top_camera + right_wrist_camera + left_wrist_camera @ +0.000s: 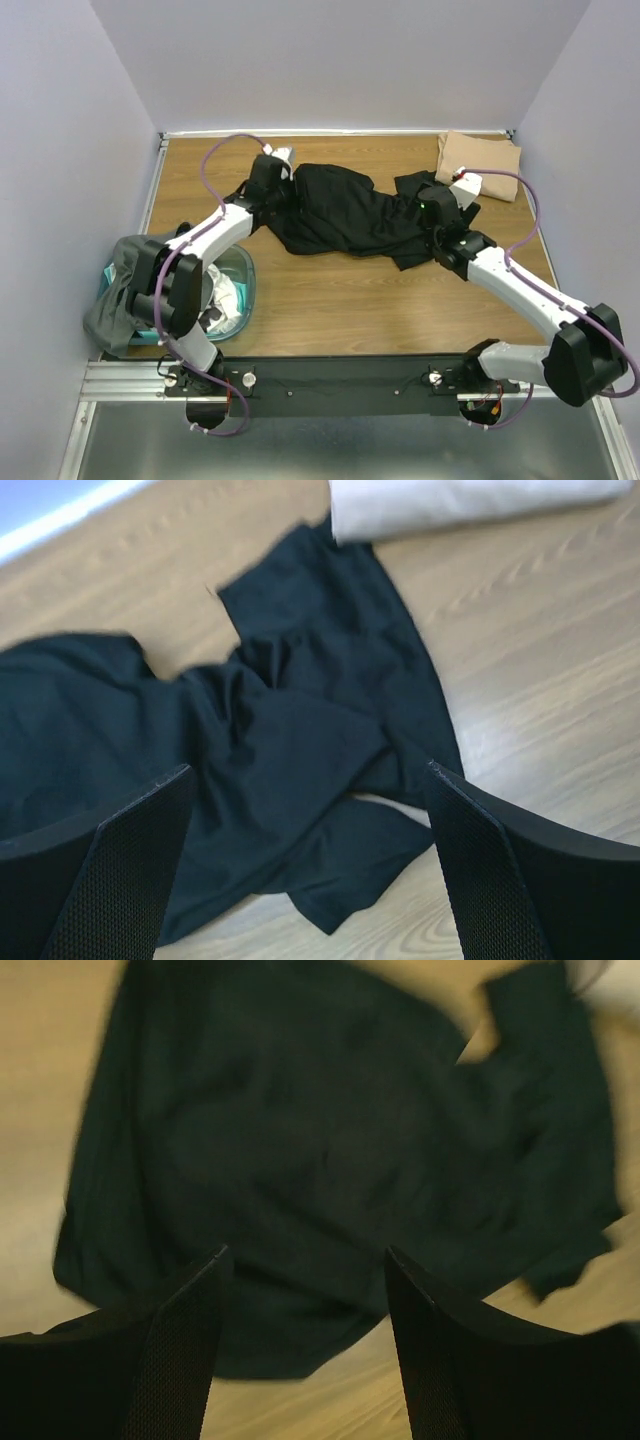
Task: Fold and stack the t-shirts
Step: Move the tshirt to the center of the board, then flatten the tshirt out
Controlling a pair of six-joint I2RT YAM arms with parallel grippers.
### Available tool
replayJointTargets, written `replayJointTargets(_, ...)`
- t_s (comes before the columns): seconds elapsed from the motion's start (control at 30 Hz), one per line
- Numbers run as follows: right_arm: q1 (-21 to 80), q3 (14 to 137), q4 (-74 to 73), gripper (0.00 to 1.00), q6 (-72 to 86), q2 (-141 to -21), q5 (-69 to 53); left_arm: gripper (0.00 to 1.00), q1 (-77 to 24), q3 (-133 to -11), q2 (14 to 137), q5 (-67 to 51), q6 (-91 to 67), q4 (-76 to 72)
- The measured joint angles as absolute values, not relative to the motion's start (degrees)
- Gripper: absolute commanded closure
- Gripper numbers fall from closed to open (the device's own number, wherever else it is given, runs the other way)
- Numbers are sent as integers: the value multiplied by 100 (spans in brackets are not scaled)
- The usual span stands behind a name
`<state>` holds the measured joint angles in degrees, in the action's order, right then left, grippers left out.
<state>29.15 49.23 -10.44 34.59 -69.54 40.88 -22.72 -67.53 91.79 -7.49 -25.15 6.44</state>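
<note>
My left gripper is still away from the t-shirt's near corner by the tub (282, 1352) and needs to move down and back to it next, since the corner's edge is clear against bare wood.
A black t-shirt (345, 212) lies crumpled and spread across the middle of the table. My left gripper (280, 185) hovers open and empty over its left end; in the left wrist view the shirt (330, 1150) fills the frame beyond the open gripper (305, 1260). My right gripper (432, 205) hovers open and empty over the shirt's right end; in the right wrist view a sleeve and hem (300, 780) lie below the gripper (310, 775). A folded tan-beige t-shirt (478, 152) lies at the back right corner, and its edge looks pale in the right wrist view (470, 500).
A teal plastic tub (243, 290) stands at the front left with a white shirt (225, 300) in it and a dark grey shirt (115, 305) draped over its left side. Purple-grey walls enclose the table on three sides.
</note>
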Motion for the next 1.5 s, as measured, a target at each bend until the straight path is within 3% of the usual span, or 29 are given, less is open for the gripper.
replayJointTargets(0.47, 1326, 4602, -1310, 2, 3997, -7856, 2764, 30, -2467, -6237, 9970, -722, -2484, 1367)
replayJointTargets(0.93, 1009, 4552, -1326, 8, 4088, -8766, 1857, 29, -2477, -5933, 9970, -473, -2556, 1592)
replayJointTargets(1.03, 965, 4569, -1332, 15, 4064, -8934, 1828, 31, -2477, -5933, 9996, -506, -2591, 1533)
replayJointTargets(1.17, 963, 4696, -1321, 31, 4018, -9089, 1806, 59, -2477, -5935, 10079, -558, -2646, 1354)
replayJointTargets(1.23, 961, 4751, -1310, 40, 3979, -9155, 1798, 79, -2477, -5935, 10143, -580, -2692, 1267)
replayJointTargets(1.3, 956, 4783, -1299, 62, 3933, -9212, 1798, 96, -2477, -5937, 10213, -607, -2727, 1181)
replayJointTargets(1.37, 937, 4858, -1304, 84, 3900, -9275, 1785, 100, -2477, -5957, 10254, -646, -2742, 1140)
replayJointTargets(1.5, 880, 5024, -1339, 95, 3758, -9297, 1745, 100, -2469, -6139, 10300, -650, -2744, 1249)
